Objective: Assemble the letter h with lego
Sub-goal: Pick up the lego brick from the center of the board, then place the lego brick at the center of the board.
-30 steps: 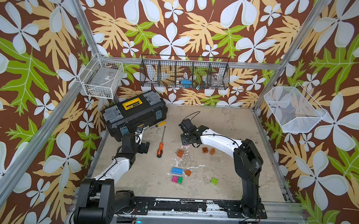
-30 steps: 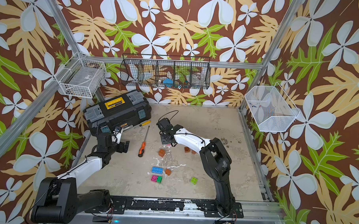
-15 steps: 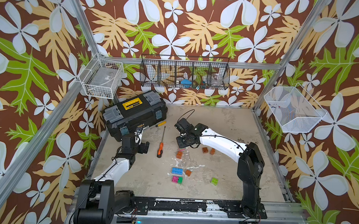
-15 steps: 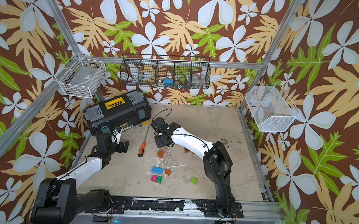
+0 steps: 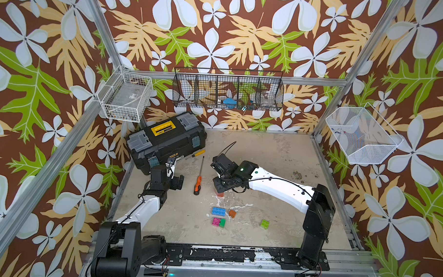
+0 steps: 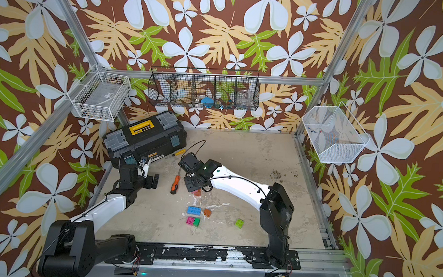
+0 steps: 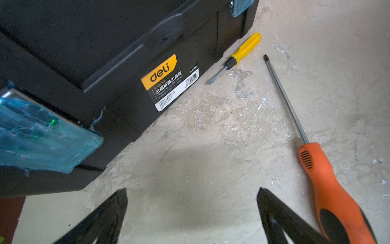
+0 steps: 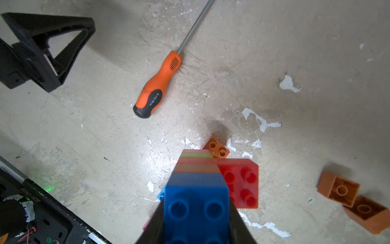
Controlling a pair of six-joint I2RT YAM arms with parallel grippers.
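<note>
My right gripper should move toward the orange-handled screwdriver next and go down, to bring the column's red brick over the small orange brick, whose open studs face up.
My right gripper is shut on a striped lego column, the tall part of the letter h: blue on top, then orange, pink, green and pink. Its full shape is hidden from this angle. In the right wrist view a red brick sticks out from the column's side, held up off the floor with it. A small orange brick shows beside the column's far end; whether it is joined I cannot tell. My left gripper stands open over bare floor, holding nothing.
Loose lego lies nearer the front: a long blue brick, an orange one, a pink-green pair and a green cube. Two orange-brown bricks lie under my right arm. An orange-handled screwdriver, a yellow one and a black toolbox are at the left.
My right arm has swung left and toward the front, carrying the column along with its red brick. The left arm has not moved.
</note>
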